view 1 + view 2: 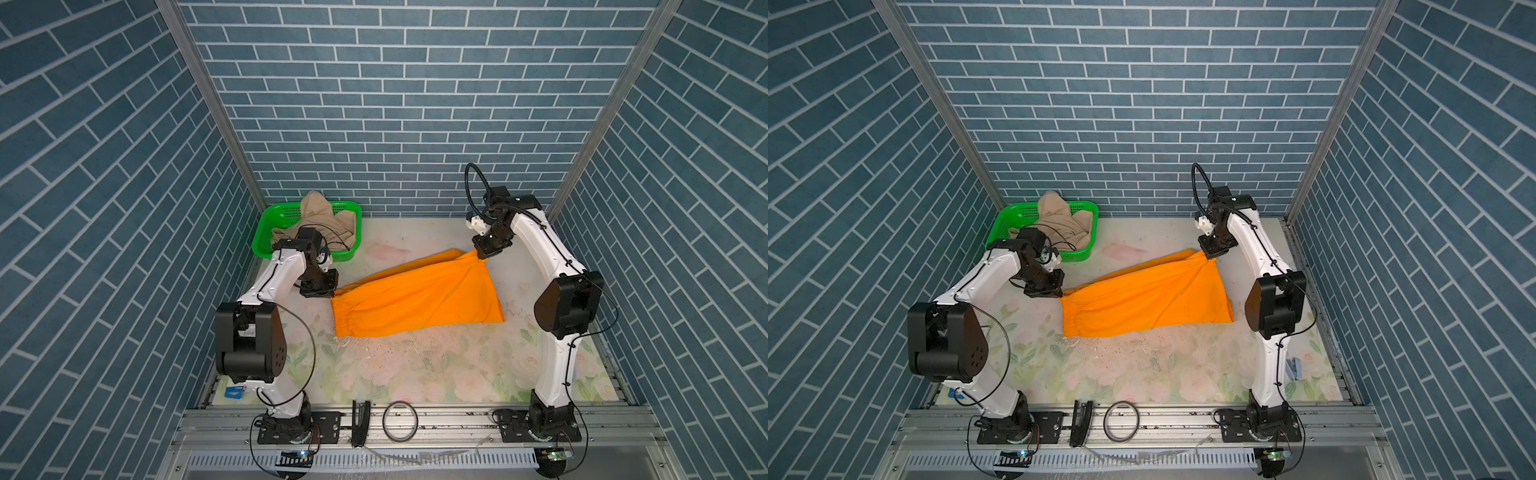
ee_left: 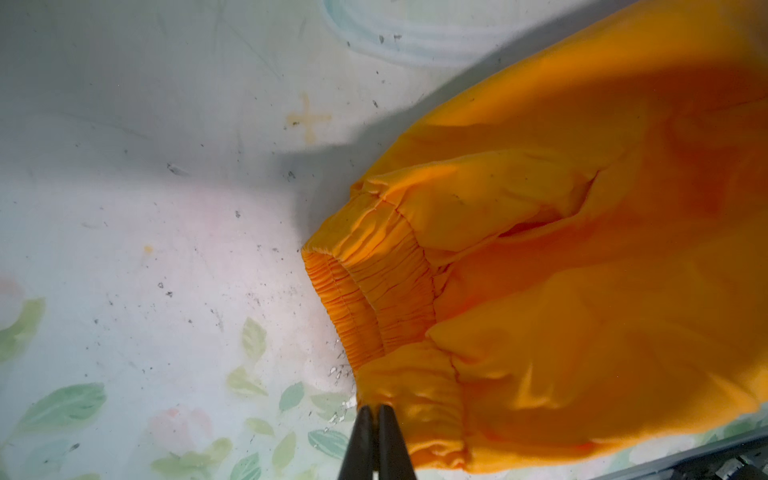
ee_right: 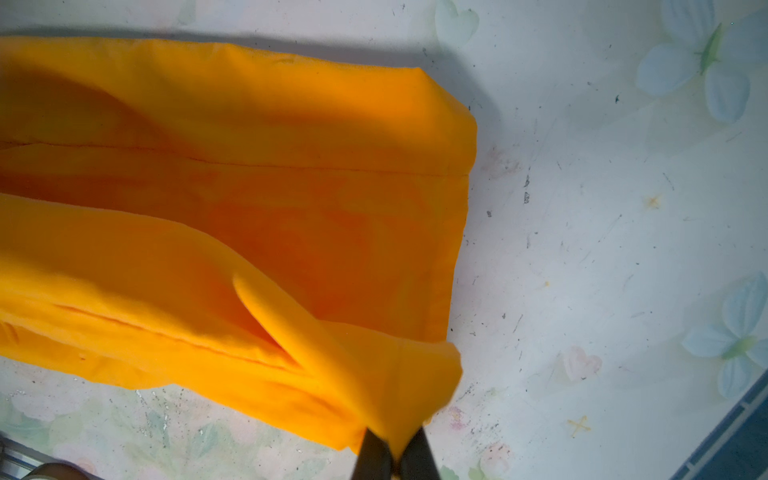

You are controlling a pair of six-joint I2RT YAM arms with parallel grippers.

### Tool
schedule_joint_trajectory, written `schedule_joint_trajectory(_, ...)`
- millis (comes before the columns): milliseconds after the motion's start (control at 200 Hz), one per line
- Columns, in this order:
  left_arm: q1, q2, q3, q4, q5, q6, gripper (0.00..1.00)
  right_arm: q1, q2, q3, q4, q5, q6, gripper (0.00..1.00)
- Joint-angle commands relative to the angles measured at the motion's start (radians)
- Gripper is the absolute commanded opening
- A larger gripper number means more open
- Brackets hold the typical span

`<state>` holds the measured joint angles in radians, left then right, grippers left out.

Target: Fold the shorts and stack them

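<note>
I will next lower my right gripper slightly toward the waistband end and release the shorts' raised hem over the lower layer's far corner point(image 1: 458, 253) point(image 3: 444, 120), because that corner is still bare.
The orange shorts point(image 1: 415, 299) point(image 1: 1142, 299) lie folded lengthwise on the flowered table, stretched slantwise between both arms. My left gripper point(image 1: 332, 294) point(image 2: 374, 409) is shut on the far corner of their gathered waistband point(image 2: 374, 299). My right gripper point(image 1: 482, 258) point(image 3: 395, 440) is shut on a far corner at the leg end, and the orange cloth point(image 3: 249, 208) rises into its fingers. The beige shorts point(image 1: 324, 220) point(image 1: 1063, 218) sit crumpled in the green basket point(image 1: 266, 232) point(image 1: 1000, 228) at the back left, partly behind my left arm.
A black stapler-like tool point(image 1: 360, 419) and a thin ring point(image 1: 400, 419) lie on the front rail. A small blue item point(image 1: 235, 392) lies by the left arm's base. Brick-patterned walls close in the back and both sides.
</note>
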<state>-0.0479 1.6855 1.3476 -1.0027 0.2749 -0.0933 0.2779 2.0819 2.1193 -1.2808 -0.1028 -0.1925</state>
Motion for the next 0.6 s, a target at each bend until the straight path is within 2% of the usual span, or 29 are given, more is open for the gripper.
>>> schedule_joint_trajectory(0, 0.017, 0.043, 0.009, 0.015, -0.012, -0.001, 0.00, -0.014, 0.047, 0.049, -0.010, -0.031, -0.062, 0.00)
schedule_joint_trajectory(245, 0.019, 0.086, 0.026, 0.050, -0.042, -0.032, 0.00, -0.014, 0.151, 0.121, -0.017, -0.062, -0.070, 0.00)
schedule_joint_trajectory(595, 0.023, 0.176, 0.065, 0.115, -0.019, -0.059, 0.01, -0.016, 0.240, 0.169, 0.029, -0.098, -0.063, 0.00)
